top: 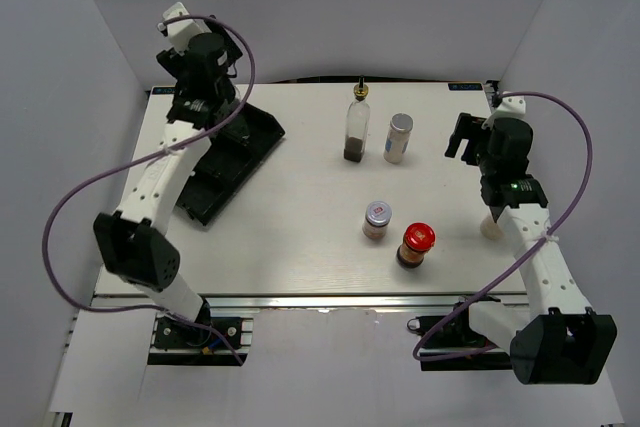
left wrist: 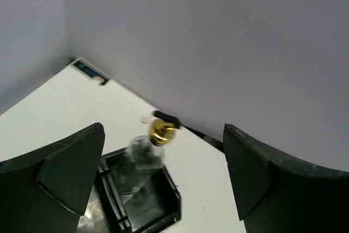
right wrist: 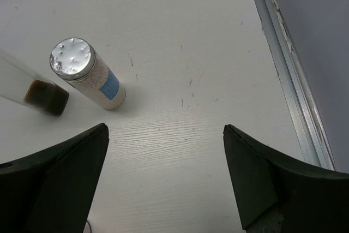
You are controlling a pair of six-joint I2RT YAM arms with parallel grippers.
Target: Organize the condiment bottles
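The second cruet's gold top is next for my left gripper, which will swing to the right in the top view and go down around it, since that cruet stands outside the tray.
One clear glass cruet with a gold spout stands in the end compartment of the black tray. My left gripper is open above it and holds nothing; in the top view this gripper hides that cruet. A second cruet with dark liquid and the white silver-capped shaker stand at the back middle of the table. The silver-lidded jar and red-lidded jar stand nearer the front. My right gripper is open and empty, to the right of the shaker.
The black tray lies slanted at the back left, under the left arm. Grey walls enclose the table on three sides. An aluminium rail runs along the table's right edge. The second cruet's base shows at the left of the right wrist view.
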